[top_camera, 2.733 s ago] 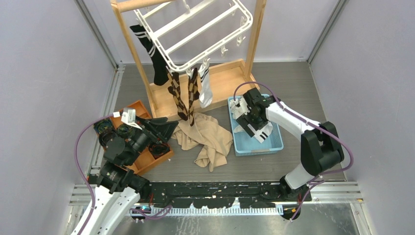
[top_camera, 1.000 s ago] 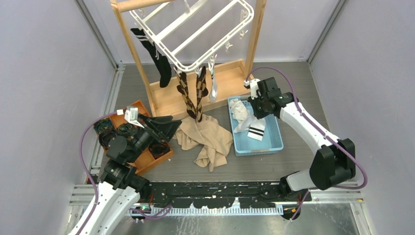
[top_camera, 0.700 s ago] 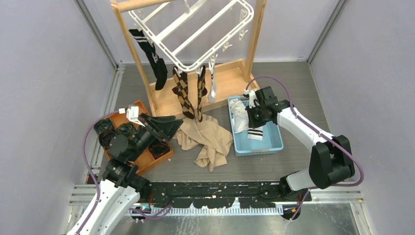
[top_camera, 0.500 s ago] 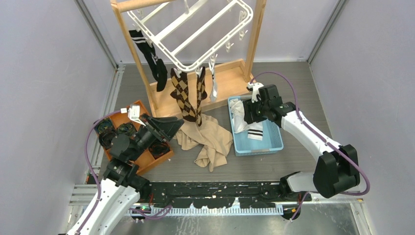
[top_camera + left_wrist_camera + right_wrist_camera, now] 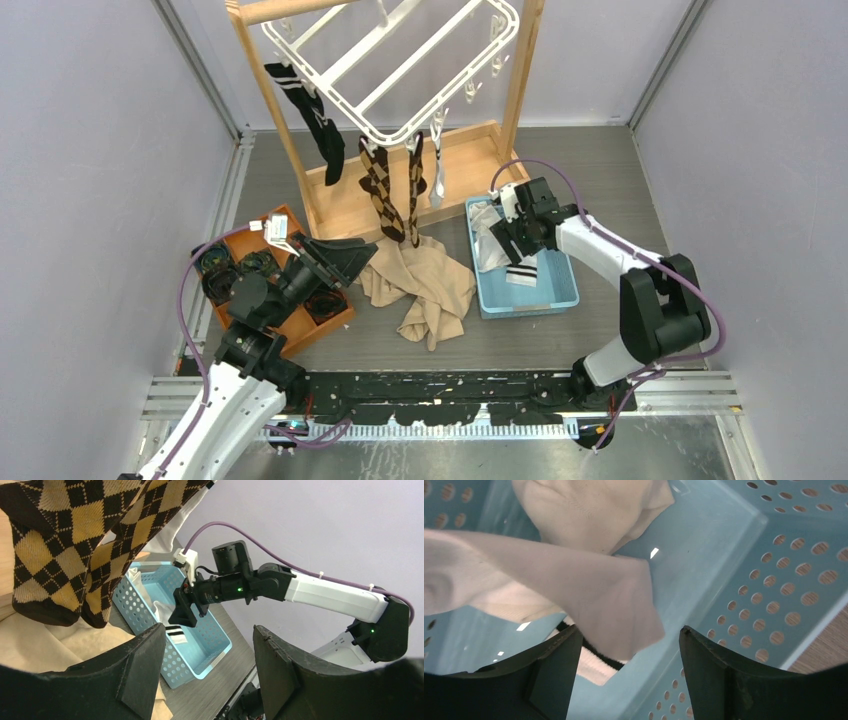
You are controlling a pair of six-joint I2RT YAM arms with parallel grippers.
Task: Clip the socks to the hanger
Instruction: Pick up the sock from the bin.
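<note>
Next, my right gripper will move deeper down into the blue basket and close on the white sock's raised end (image 5: 625,625), since it lies just ahead of my open fingers.
The white hanger (image 5: 390,70) hangs tilted from the wooden stand. A black striped sock (image 5: 318,120), two brown argyle socks (image 5: 385,190) and a white sock (image 5: 437,170) are clipped along its near rim. More white socks with black bands (image 5: 495,245) lie in the blue basket (image 5: 560,295). My right gripper (image 5: 510,235) is open and empty, low over those socks; in the right wrist view (image 5: 631,675) a white sock (image 5: 574,580) lies just ahead of the jaws. My left gripper (image 5: 345,262) is open and empty. In its wrist view (image 5: 210,675) the argyle socks (image 5: 55,545) hang at upper left.
A plain beige cloth (image 5: 425,285) lies on the table between the arms. An orange tray (image 5: 300,320) with black round parts sits under my left arm. The wooden stand's base (image 5: 450,180) is behind the basket. Grey walls close in both sides.
My right gripper rose from the basket toward the back, then came down again to the socks at the basket's far left. The hanger and hung socks sway. My left gripper edged right.
</note>
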